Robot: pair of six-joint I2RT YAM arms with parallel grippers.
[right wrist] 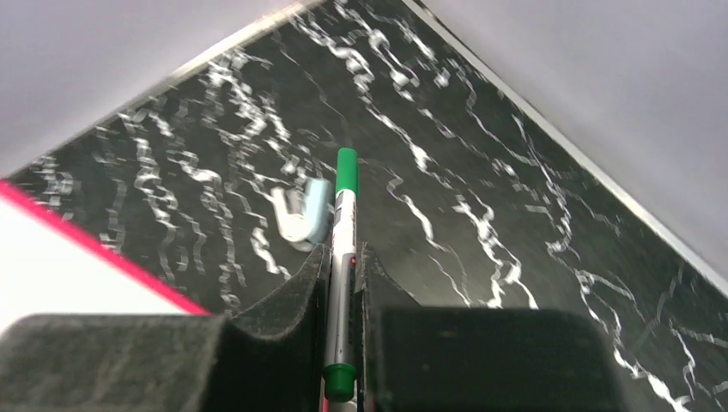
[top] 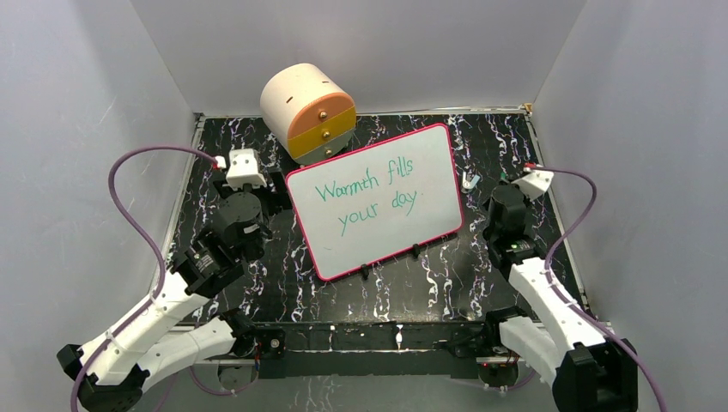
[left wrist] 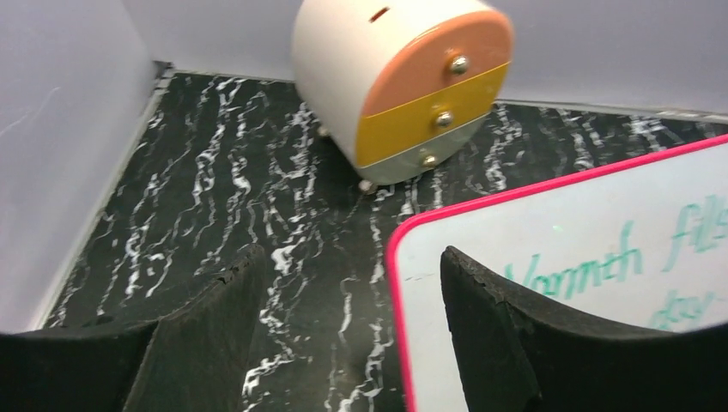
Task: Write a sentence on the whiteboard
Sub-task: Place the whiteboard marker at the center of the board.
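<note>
My right gripper should next move the marker slightly back and down to bare table (top: pixel 490 211) (right wrist: pixel 354 290) beside the board, because the sentence is complete on the whiteboard.
The whiteboard (top: pixel 386 245) lies tilted in the middle of the black marbled table, with a pink rim and black clips on its near edge. The sentence (top: pixel 369 196) in green marker reads "Warmth fills your day" in two lines. My left gripper (left wrist: pixel 352 257) is open at the board's far-left corner (left wrist: pixel 403 249): one finger over the board, the other over the table. Nothing sits between them. My right gripper (right wrist: pixel 343 253) is to the right of the board, shut on a green marker (right wrist: pixel 344 215) whose green end points away from me.
A round white mini chest (top: pixel 309 112) with orange, yellow and grey drawers stands at the back, just beyond the board's far-left corner. A small pale blue-white piece (right wrist: pixel 305 215) lies on the table ahead of the right gripper. Grey walls enclose the table.
</note>
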